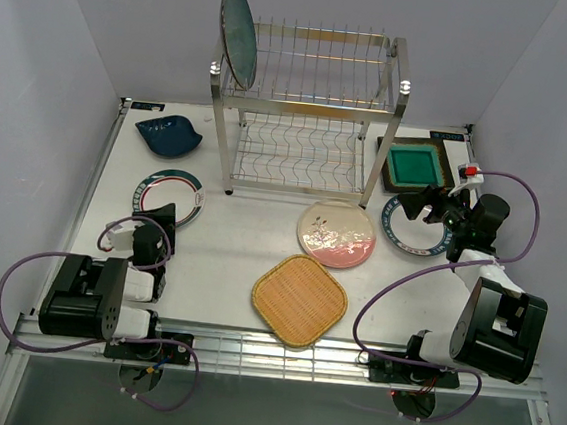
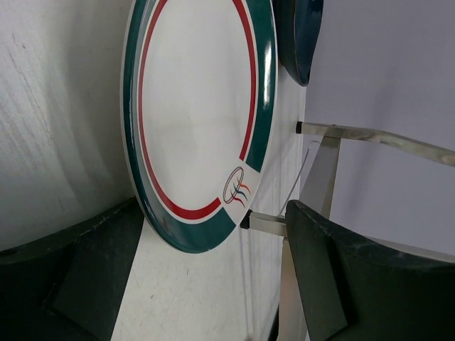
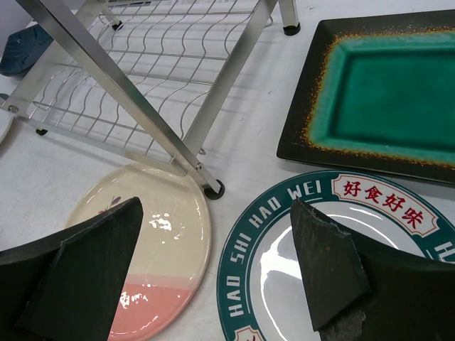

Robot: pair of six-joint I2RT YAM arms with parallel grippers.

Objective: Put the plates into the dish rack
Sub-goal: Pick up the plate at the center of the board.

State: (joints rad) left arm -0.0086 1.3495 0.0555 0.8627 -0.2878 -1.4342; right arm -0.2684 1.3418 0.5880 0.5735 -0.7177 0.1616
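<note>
The left gripper moves down toward the tabletop next and closes on the white plate's near rim, since that rim sits nearer its lower finger.
The dish rack (image 1: pixel 308 114) stands at the back centre, with the dark teal round plate (image 1: pixel 238 35) upright in its top tier at the left. The other plates lie flat on the table. My left gripper (image 1: pixel 159 223) is open and empty just short of the white plate with the green and red rim (image 1: pixel 169 197), also in the left wrist view (image 2: pixel 199 121). My right gripper (image 1: pixel 420 206) is open and empty over the left edge of the white teal-rimmed plate (image 1: pixel 410 228), lettered in the right wrist view (image 3: pixel 284 270). Its left finger hangs over the pink-cream plate (image 3: pixel 163 270).
The dark blue leaf plate (image 1: pixel 167 134) lies at the far left. The green square plate (image 1: pixel 416 166) lies right of the rack. The pink-cream plate (image 1: pixel 336 234) and the orange woven plate (image 1: pixel 299 298) lie in front of the rack. A rack foot (image 3: pixel 212 189) stands near the right gripper.
</note>
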